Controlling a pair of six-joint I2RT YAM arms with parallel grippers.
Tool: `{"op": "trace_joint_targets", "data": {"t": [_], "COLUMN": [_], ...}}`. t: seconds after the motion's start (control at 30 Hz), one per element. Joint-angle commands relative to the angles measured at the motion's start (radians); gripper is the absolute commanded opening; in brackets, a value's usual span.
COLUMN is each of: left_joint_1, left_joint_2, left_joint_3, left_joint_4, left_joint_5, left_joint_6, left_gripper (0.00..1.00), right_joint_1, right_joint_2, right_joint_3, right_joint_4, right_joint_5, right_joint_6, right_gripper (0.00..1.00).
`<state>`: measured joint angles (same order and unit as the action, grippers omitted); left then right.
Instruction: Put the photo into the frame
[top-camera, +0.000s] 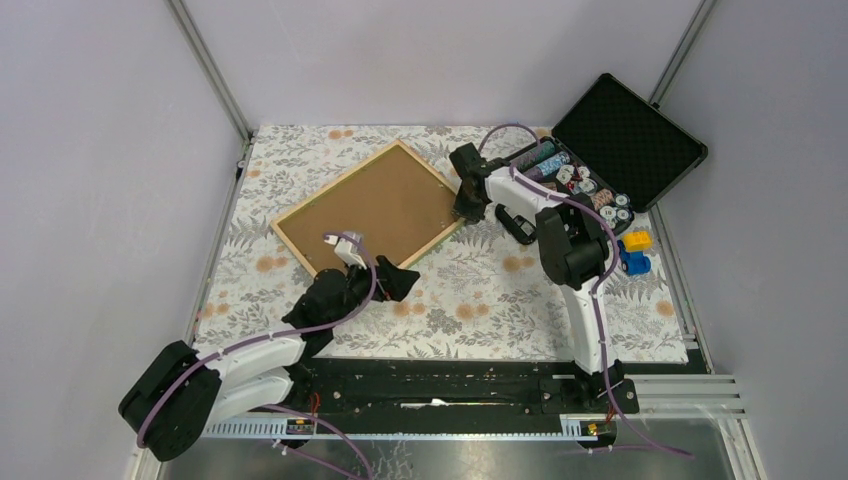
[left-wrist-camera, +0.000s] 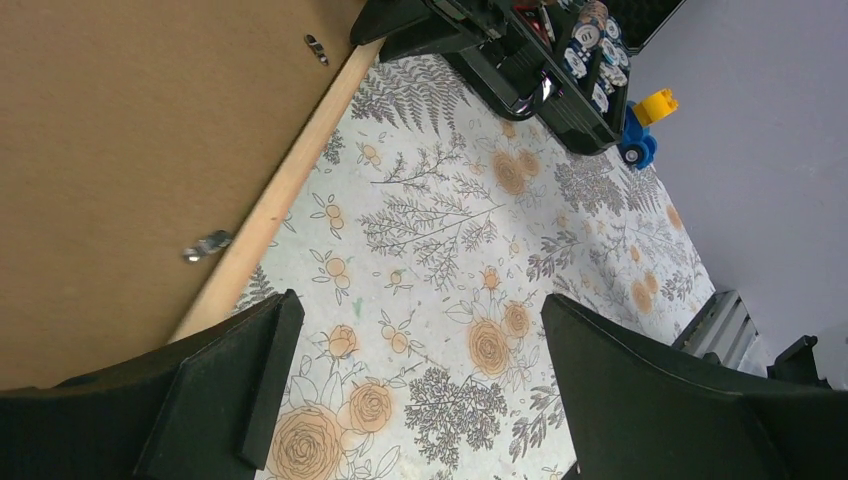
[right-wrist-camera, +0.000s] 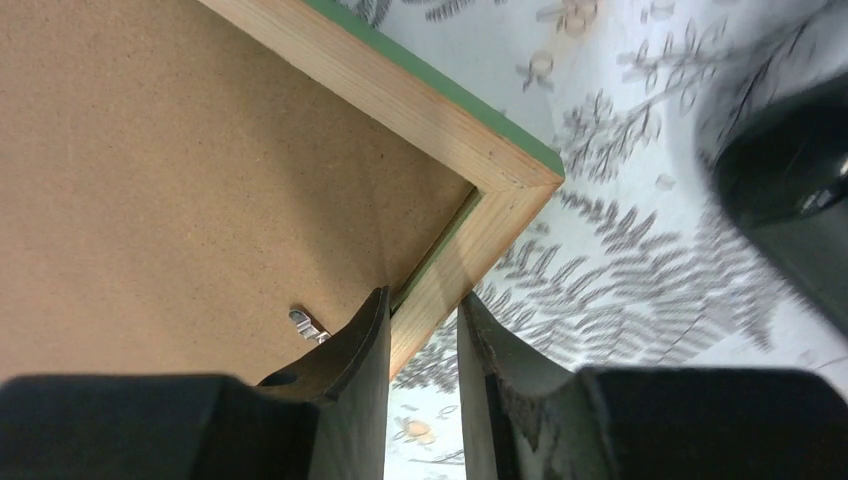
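The frame (top-camera: 370, 205) lies slanted, and the frame's wood bar (top-camera: 457, 225) sits between the fingers of my right gripper. My right gripper will next turn and ease outward with the bar, then let go of it.
The frame (top-camera: 370, 205) lies face down on the flowered cloth, its brown backing panel (top-camera: 375, 200) up inside light wood rails. The photo is not in view. My right gripper (top-camera: 468, 205) is at the frame's right corner; in the right wrist view its jaws (right-wrist-camera: 425, 310) are closed to a narrow gap on the wood rail (right-wrist-camera: 400, 95), whose green front edge shows. A metal tab (right-wrist-camera: 308, 324) sits beside the left finger. My left gripper (top-camera: 385, 280) is open and empty over the cloth just off the frame's near rail (left-wrist-camera: 290, 180), as the left wrist view (left-wrist-camera: 415, 330) shows.
An open black case of chips (top-camera: 590, 180) stands at the back right, close to the right of the right gripper. A blue and yellow toy (top-camera: 633, 255) lies by the right edge. A small black object (top-camera: 520, 228) lies near the right arm. A metal tab (left-wrist-camera: 207, 244) sits on the backing.
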<state>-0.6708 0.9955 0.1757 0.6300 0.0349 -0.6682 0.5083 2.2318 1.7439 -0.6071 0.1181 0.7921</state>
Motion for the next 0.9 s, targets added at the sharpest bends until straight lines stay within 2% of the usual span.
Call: {"op": "trace_joint_targets", "data": {"t": [0.0,0.07,0.13,0.17,0.3,0.4,0.5,0.53,0.6,0.67,0.77,0.87], "left_joint_1": [0.004,0.006,0.017,0.030,0.128,0.262,0.386,0.408,0.429,0.448,0.466,0.495], "left_joint_2": [0.030,0.023,0.004,0.001,0.082,0.227,0.405,0.453,0.516,0.551,0.563,0.566], "left_joint_3": [0.065,0.142,0.255,0.306,0.447,0.549,0.659,0.691,0.735,0.743,0.681,0.621], "left_joint_4": [0.041,-0.071,-0.306,-0.371,-0.426,-0.463,-0.464,-0.465,-0.468,-0.478,-0.416,-0.366], "left_joint_5": [0.011,-0.050,-0.216,-0.280,-0.342,-0.288,-0.084,-0.055,-0.064,-0.063,-0.030,0.047], "left_joint_6": [0.018,0.015,-0.019,-0.040,-0.040,-0.069,-0.076,-0.060,-0.006,-0.002,-0.019,-0.045], "left_gripper": [0.99,0.99,0.99,0.99,0.99,0.99,0.99,0.99,0.99,0.99,0.99,0.99], "right_joint_1": [-0.036,-0.039,-0.044,-0.047,-0.050,-0.052,-0.052,-0.051,-0.052,-0.052,-0.056,-0.056], "right_joint_2": [0.131,0.144,0.150,0.153,0.142,0.141,0.162,0.176,0.200,0.216,0.213,0.134], "right_joint_3": [0.002,0.032,0.049,0.058,0.058,0.064,0.098,0.118,0.161,0.203,0.261,0.210], "right_joint_4": [-0.206,-0.203,-0.192,-0.184,-0.124,-0.081,-0.056,-0.056,-0.064,-0.074,-0.118,-0.112], "right_joint_5": [0.160,0.181,0.172,0.174,0.135,0.139,0.145,0.168,0.232,0.275,0.211,0.126], "right_joint_6": [-0.425,-0.521,-0.610,-0.645,-0.812,-0.861,-0.881,-0.892,-0.917,-0.937,-0.903,-0.841], "right_gripper": [0.00,0.00,0.00,0.00,0.00,0.00,0.00,0.02,0.08,0.22,0.36,0.54]}}
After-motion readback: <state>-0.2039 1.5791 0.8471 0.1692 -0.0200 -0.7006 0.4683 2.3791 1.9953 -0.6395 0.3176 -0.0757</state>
